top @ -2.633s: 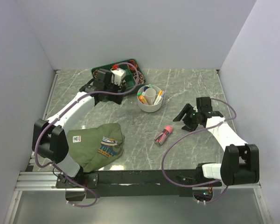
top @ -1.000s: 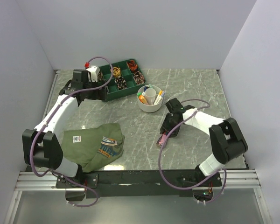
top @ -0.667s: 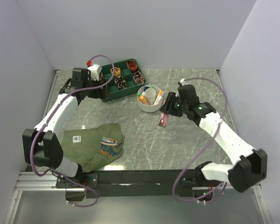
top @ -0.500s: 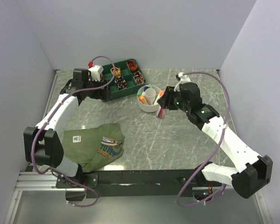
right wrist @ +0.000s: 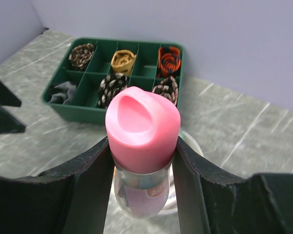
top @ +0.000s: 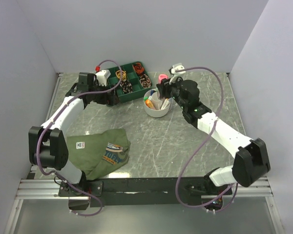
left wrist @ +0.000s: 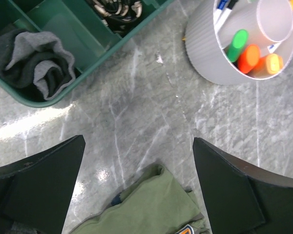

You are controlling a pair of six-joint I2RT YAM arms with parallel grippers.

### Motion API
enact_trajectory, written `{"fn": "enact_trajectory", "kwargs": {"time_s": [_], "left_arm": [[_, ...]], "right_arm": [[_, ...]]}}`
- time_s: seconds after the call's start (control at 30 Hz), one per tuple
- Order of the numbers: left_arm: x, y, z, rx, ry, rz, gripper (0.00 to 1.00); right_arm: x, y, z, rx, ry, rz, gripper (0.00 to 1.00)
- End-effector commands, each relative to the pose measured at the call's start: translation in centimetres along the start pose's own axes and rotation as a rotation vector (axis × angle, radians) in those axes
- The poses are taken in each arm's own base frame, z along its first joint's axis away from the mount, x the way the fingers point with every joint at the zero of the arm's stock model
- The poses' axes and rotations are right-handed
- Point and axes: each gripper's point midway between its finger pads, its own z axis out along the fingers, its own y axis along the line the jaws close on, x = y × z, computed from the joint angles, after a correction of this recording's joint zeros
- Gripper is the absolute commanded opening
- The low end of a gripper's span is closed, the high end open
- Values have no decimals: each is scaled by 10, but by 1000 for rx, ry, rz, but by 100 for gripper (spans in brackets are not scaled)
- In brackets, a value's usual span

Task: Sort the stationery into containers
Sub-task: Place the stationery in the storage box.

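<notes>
The right gripper lowers the upright stubby clear cylinder with the pink cap into the cup's central tube (top: 156, 97) next and releases it there. That tube stands empty among the pens.
My right gripper (top: 162, 87) is shut on a stubby bottle with a pink cap (top: 162, 78) and a clear body. It holds the bottle upright in the air above the round white cup (top: 157, 108). In the right wrist view the bottle (right wrist: 142, 131) sits between both fingers (right wrist: 83, 180) and hides most of the cup. The cup (left wrist: 210, 58) holds green, orange and blue-tipped pens around a central tube. My left gripper (top: 109, 96) is open and empty, low over the table beside the tray. It also shows in the left wrist view (left wrist: 136, 195).
A green compartment tray (top: 136, 66) of coiled items stands at the back, left of the cup; it shows in both wrist views (right wrist: 88, 109) (left wrist: 53, 34). A folded olive-green shirt (top: 100, 151) lies front left, its edge under my left gripper (left wrist: 151, 204).
My right gripper took the pink-capped bottle off the table in front of the cup, lifted it and carried it back-left over the cup. My left gripper drew off the tray to its left.
</notes>
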Motion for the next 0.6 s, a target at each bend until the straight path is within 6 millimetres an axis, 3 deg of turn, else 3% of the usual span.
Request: {"fn": "enact_trajectory", "kwargs": {"time_s": [0.0,0.33,0.57], "left_arm": [[-33,-18,-10,79,-85,45,100],[-23,-21,-11,98,-56,53,99],[-24,-17,-9,85,-48,64,99]], "right_arm": [[-49,1,11,-3,-248,-105,0],[-10,1,49,-4,-217,-116,0],[6,-3,70,3,-189,-97,0]]}}
